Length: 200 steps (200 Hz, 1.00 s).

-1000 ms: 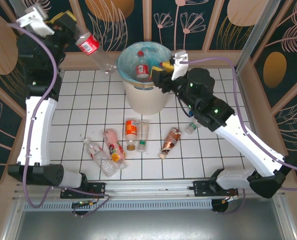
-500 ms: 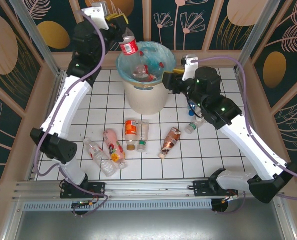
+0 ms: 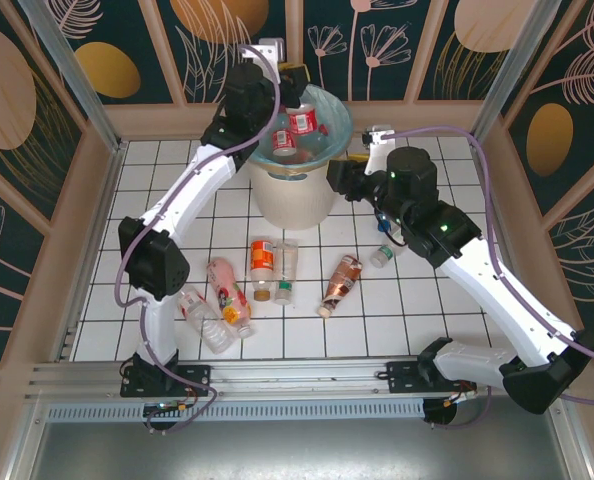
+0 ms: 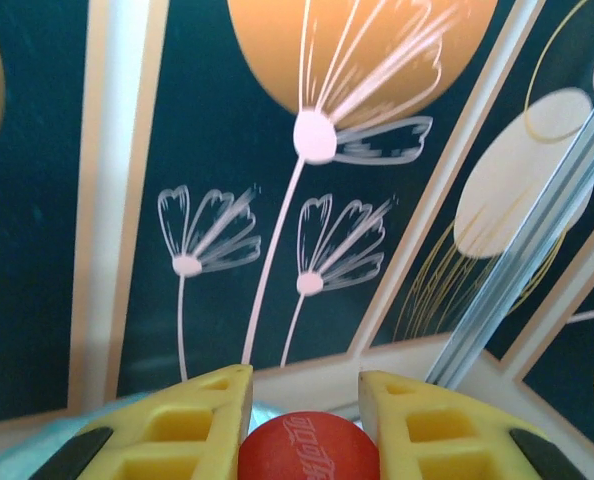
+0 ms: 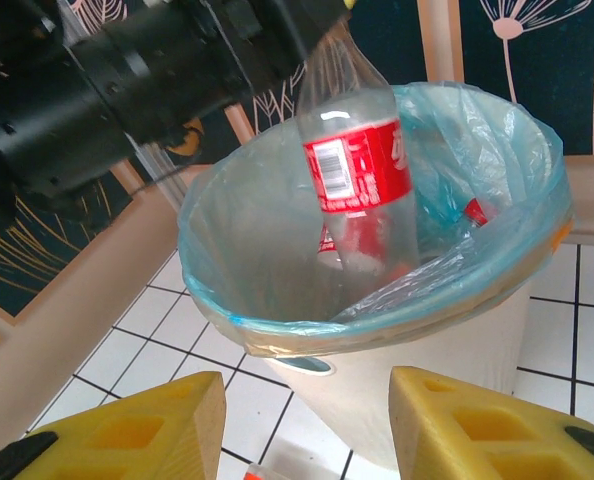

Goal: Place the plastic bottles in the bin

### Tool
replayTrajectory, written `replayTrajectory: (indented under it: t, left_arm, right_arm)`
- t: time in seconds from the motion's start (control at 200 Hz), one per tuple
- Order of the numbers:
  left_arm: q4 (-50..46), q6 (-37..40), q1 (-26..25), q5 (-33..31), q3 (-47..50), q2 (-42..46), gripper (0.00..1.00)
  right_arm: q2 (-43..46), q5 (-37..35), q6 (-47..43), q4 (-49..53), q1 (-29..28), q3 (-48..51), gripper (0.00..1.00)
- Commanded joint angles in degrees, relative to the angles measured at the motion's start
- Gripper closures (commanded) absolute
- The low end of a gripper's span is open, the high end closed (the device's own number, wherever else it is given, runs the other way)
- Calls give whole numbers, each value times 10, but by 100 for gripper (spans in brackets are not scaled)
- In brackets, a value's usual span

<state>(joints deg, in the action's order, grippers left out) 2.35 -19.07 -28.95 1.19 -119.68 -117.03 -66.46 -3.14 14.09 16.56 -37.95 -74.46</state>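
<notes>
My left gripper is to go down into the bin's opening (image 3: pixel 305 134) next and release the bottle there, because the bottle's red-capped neck still stands high above the liner's rim.
My left gripper (image 3: pixel 295 82) hangs over the bin (image 3: pixel 293 203), shut on the neck of a clear bottle with a red label (image 3: pixel 303 121). In the left wrist view its red cap (image 4: pixel 308 447) sits squeezed between the yellow fingers (image 4: pixel 192 425). The right wrist view has that bottle (image 5: pixel 361 176) dangling cap-up over the blue-green bag liner (image 5: pixel 277 325). Another red-labelled bottle (image 3: pixel 282 146) lies inside the bin. My right gripper (image 5: pixel 308 400) stands open with nothing in it, just right of the bin's wall (image 5: pixel 447 395). Several bottles (image 3: pixel 263 262) lie on the tiles.
The loose bottles cluster in front of the bin: two upright-looking ones in the middle, a brown-labelled one (image 3: pixel 341 281) to the right, a small one (image 3: pixel 381 256) under my right arm, pink and clear ones (image 3: pixel 227 291) to the left. Wooden walls (image 3: pixel 87 190) close in the tiled floor.
My left arm has swung from the far left to above the bin, carrying the red-labelled bottle. My right gripper has drawn back from the bin's rim to its right side.
</notes>
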Motion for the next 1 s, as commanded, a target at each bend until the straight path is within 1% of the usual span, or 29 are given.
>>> replayTrajectory:
  t: [0.0,0.11,0.44,0.651,0.746,0.881,0.921,0.996]
  left_arm:
    - [14,17,-5,7,23,2,100]
    - [-1,32,-6,9,57,-1,100]
    - [-6,94,-7,53,159,11,100]
    - [-9,115,-7,64,184,21,100]
    - [13,130,-7,83,220,42,100]
    - [60,177,-6,135,292,87,100]
    - [60,189,-7,137,303,95,100]
    - [50,202,-6,131,315,103,96]
  right_arm:
    - [13,-7,7,-17,3,11,53]
    - [14,-11,8,-22,3,19,53]
    - [14,0,23,-29,3,35,53]
    - [15,1,24,-28,3,36,53]
    - [21,4,28,-28,3,39,53]
    - [35,-1,30,-33,3,53,53]
    - [37,-2,29,-35,3,56,53]
    - [41,-3,30,-38,3,60,53]
